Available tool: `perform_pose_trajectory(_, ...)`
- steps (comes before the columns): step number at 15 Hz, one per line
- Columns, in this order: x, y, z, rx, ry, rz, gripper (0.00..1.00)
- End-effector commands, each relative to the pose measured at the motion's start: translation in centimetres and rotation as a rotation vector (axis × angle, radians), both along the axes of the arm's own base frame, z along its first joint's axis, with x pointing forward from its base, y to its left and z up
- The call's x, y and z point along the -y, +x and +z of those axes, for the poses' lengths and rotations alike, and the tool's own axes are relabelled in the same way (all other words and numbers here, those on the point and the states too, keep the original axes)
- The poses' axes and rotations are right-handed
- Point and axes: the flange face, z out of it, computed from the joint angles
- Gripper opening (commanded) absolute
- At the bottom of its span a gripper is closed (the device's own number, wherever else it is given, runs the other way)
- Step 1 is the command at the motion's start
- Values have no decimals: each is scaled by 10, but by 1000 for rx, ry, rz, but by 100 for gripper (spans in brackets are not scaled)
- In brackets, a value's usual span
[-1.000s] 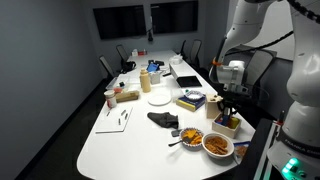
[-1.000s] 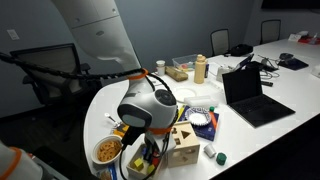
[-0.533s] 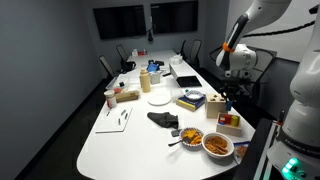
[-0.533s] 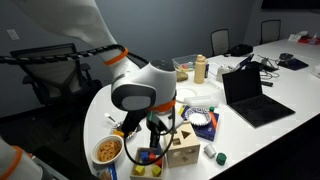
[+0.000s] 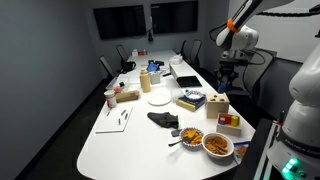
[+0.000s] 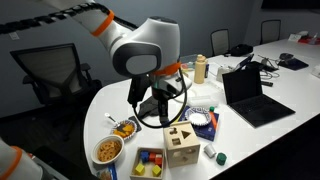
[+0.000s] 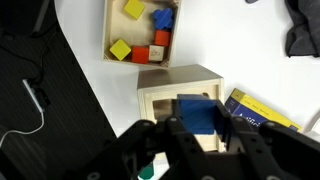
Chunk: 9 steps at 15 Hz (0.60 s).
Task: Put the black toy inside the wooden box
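Observation:
The blue block (image 7: 197, 108) is still held in my fingers and has to go into the wooden box, so I will next lower my gripper to the wooden box's top (image 7: 165, 104) below it and let go of the blue block.
The pale wooden box (image 5: 218, 103) stands near the table edge and shows in both exterior views (image 6: 183, 146). In the wrist view the wooden box (image 7: 160, 97) lies right below the gripper. My gripper (image 7: 198, 126) is shut on a blue block (image 7: 197, 108) and holds it above the box's top. It hangs well above the table in both exterior views (image 5: 226, 84) (image 6: 160, 106). The black cloth (image 5: 160, 119) lies on the white table, apart from the gripper. It also shows at the top right of the wrist view (image 7: 303, 30).
A low tray box (image 7: 114, 28) (image 6: 148, 162) with yellow, red and blue pieces lies beside the wooden box. Food bowls (image 5: 217, 144) (image 6: 108, 150), a yellow and blue book (image 7: 262, 115), a laptop (image 6: 250, 95) and a plate (image 5: 158, 98) are nearby.
The gripper has risen from the low tray box, moved over above the wooden box, and now holds a blue block.

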Motion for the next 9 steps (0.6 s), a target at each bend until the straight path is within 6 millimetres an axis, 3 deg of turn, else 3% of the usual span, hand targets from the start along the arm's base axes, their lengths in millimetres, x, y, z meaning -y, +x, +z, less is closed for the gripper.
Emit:
perform_pose_trajectory(1, 15, 6, 13, -42, 40, 43, 10)
perform_pose_trajectory(4, 23, 8, 7, -102, 90, 79, 10)
perform_pose_trajectory(9, 31, 19, -24, -171, 110, 92, 10)
